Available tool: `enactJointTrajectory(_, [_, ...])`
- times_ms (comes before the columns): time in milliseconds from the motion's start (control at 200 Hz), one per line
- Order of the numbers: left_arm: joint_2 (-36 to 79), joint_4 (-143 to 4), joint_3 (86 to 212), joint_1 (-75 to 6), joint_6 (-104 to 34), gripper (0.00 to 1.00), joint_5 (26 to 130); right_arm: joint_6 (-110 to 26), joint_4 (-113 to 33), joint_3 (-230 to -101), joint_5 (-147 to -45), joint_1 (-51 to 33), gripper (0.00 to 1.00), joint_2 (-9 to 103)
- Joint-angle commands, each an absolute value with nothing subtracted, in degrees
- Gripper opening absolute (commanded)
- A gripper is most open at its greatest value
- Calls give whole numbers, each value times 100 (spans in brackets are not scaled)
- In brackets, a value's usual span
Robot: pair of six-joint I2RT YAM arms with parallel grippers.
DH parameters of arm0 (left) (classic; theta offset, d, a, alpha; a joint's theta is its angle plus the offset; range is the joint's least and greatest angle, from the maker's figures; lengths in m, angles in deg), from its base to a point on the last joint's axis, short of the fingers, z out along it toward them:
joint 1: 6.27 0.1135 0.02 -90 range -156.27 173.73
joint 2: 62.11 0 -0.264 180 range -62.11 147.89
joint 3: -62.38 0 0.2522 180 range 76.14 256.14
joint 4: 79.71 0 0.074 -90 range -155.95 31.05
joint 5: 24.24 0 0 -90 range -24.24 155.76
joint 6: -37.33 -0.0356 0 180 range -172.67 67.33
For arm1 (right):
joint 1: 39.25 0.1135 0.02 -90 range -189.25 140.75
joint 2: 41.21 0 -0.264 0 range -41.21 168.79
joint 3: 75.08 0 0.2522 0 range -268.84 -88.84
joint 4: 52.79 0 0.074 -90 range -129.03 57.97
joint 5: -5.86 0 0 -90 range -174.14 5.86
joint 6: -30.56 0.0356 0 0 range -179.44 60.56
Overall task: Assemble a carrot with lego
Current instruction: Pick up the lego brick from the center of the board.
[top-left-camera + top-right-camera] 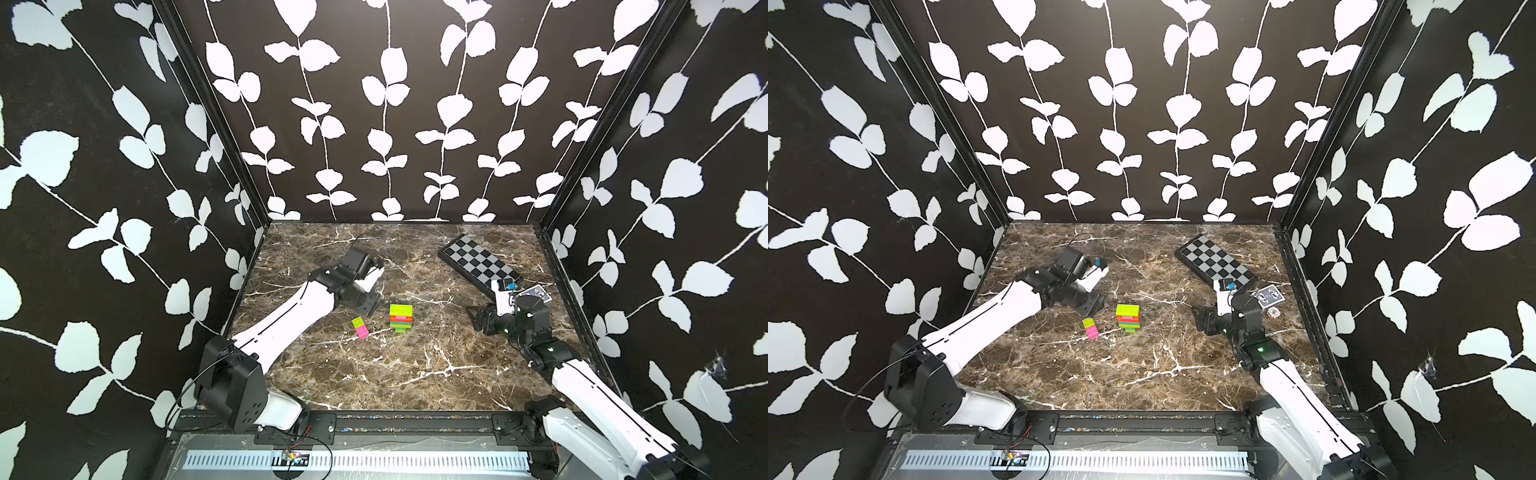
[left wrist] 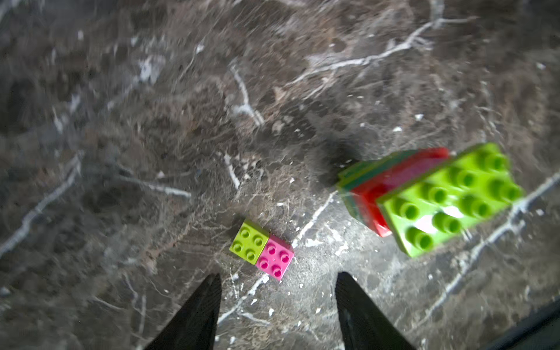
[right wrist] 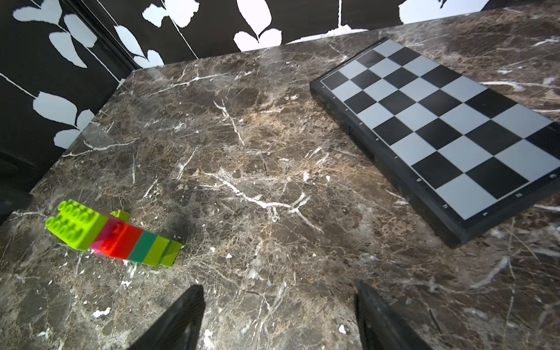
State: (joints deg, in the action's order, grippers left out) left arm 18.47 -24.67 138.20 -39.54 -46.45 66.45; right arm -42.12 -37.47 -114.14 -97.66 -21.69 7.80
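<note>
The pink brick [image 1: 362, 331] [image 2: 275, 258] is still loose beside the carrot, so my left gripper should next go down and back, with its open fingers on both sides of the brick, and close on it.
The lego tower [image 1: 401, 318] [image 1: 1128, 318] stands on the marble table, a striped stack with a wide lime brick on top, then pink, orange-red, dark green and lime; it also shows in the wrist views [image 2: 424, 197] [image 3: 115, 233]. Left of it two loose lego bricks, one lime and one pink [image 1: 360, 327] [image 1: 1090, 327] [image 2: 262, 253], lie touching side by side, studs up. My left gripper [image 1: 368, 306] [image 1: 1090, 305] [image 2: 278, 275] hovers open and empty just behind this pair. My right gripper [image 1: 478, 322] [image 1: 1202, 322] [image 3: 278, 285] is open and empty, well right of the lego tower.
A black-and-grey checkered board [image 1: 478, 264] [image 1: 1214, 264] [image 3: 439, 127] lies at the back right. A deck of cards [image 1: 538, 295] [image 1: 1271, 297] rests beside my right wrist. Patterned walls close the table on three sides.
</note>
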Motion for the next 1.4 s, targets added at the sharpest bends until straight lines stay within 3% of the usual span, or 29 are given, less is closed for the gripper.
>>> enactJointTrajectory(0, [1670, -3345, 13166, -4004, -2832, 63, 6486, -4233, -3929, -11633, -9648, -2123, 78, 852])
enactJointTrajectory(565, [2446, -4110, 12138, -4300, -1788, 64, 6122, -4117, -4200, -11468, -9687, -2113, 78, 914])
enactJointTrajectory(915, [2695, -4300, 12064, -4362, -1673, 53, 5789, -4089, -4245, -11478, -9733, -2114, 78, 1003])
enactJointTrajectory(1190, [2746, -4351, 12215, -4312, -2171, 35, 5758, -4096, -4247, -11546, -9754, -2113, 78, 1056])
enactJointTrajectory(1395, [3312, -4367, 12876, -4231, -3128, 35, 6036, -4113, -4211, -11585, -9723, -2114, 78, 1046])
